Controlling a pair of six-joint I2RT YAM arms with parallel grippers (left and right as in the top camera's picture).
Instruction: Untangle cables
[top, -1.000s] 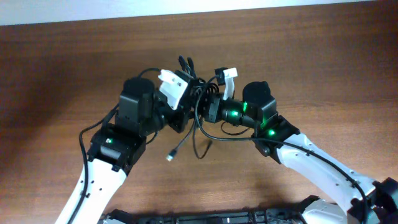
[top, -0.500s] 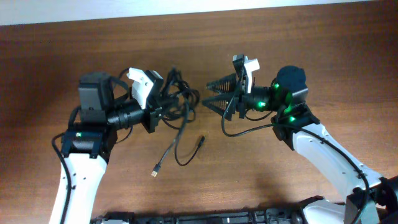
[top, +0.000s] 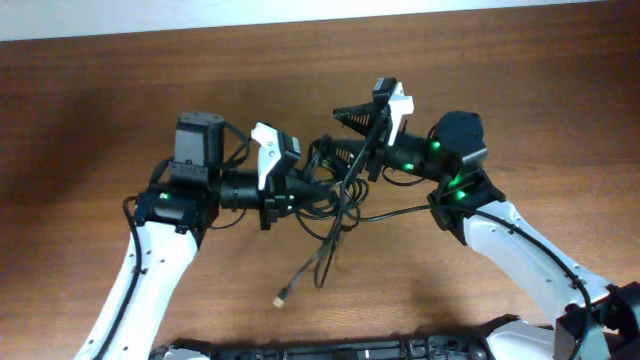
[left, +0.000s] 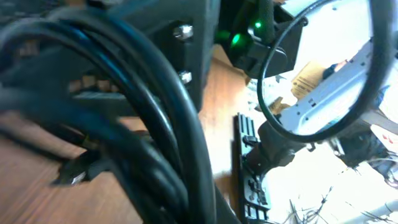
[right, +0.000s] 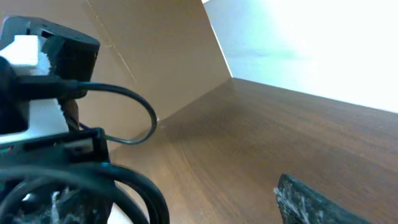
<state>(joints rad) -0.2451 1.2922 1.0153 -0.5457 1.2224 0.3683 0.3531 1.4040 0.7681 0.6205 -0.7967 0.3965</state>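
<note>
The cords hang bunched in the gripper's closed fingers above the table. My left gripper needs to move down next toward the table beneath the knot and let go of the cords.
The cables (top: 335, 195) are a dark knot of thin black cords hanging between the two arms at mid-table. One loose cord trails down to a small plug (top: 283, 297) on the wood. My left gripper (top: 292, 190) points right and is shut on the knot's left side. In the left wrist view the cords (left: 155, 124) fill the frame as blurred black strands. My right gripper (top: 338, 132) points left with its jaws wide open just above and right of the knot, holding nothing. Its wrist view shows one finger (right: 323, 202) at lower right and cord loops (right: 124, 180) at lower left.
The brown wooden table (top: 100, 100) runs to a pale wall along the back. A thicker black wire (top: 395, 212) belongs to the right arm. A black rail (top: 350, 350) lies along the front edge. The left arm's white camera mount (right: 25, 53) sits close to my right gripper.
The right gripper let go of the knot and opened wide. The left gripper pulled the knot away to the left, then carried it back right, up against the open right jaws.
</note>
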